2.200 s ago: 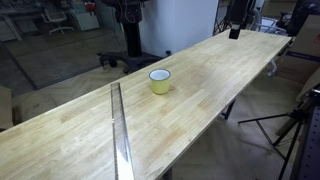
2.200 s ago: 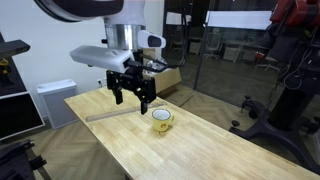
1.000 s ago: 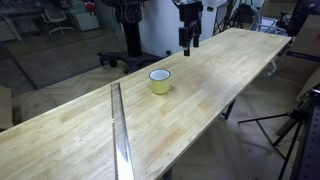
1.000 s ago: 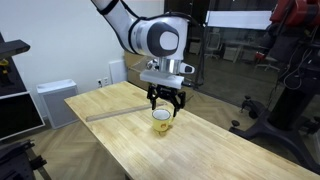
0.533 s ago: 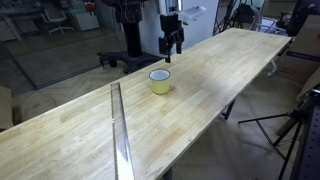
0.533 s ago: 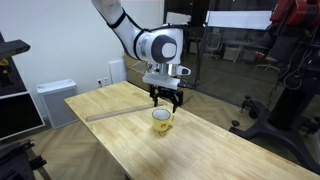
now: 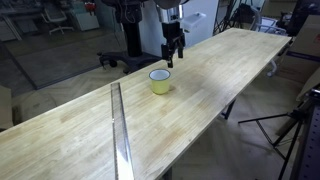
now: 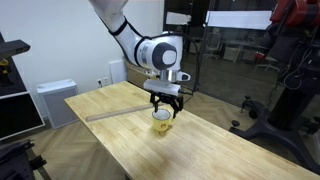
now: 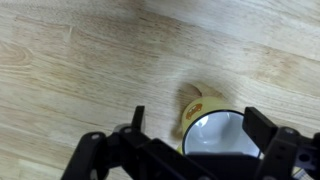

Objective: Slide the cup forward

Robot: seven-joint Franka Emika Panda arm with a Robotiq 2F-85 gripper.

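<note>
My gripper moves down onto the cup's rim next, one finger over the cup's white opening and one outside. This is because the cup rim's edge [image 7: 162, 70] [image 9: 187, 136] shows between the open fingers.
The small yellow cup [image 7: 159, 81] with a white inside stands upright on the long wooden table [image 7: 200, 100]. It also shows in the other exterior view [image 8: 161, 118] and in the wrist view [image 9: 205, 125]. My gripper [image 7: 172, 60] hangs just above the cup, pointing down, with its fingers open on either side of the cup's rim [image 8: 164, 110]. In the wrist view the gripper [image 9: 195, 135] has its two dark fingers spread wide, with the cup's white mouth between them. The fingers do not touch the cup.
A metal ruler [image 7: 120, 130] runs across the table near the cup. The table edge [image 7: 250, 90] drops to the floor. A tripod [image 7: 295, 125] stands beside the table. A white air purifier [image 8: 50, 100] stands past the table's end.
My gripper has travelled a short way to the cup and has come down over it. The cup has not moved.
</note>
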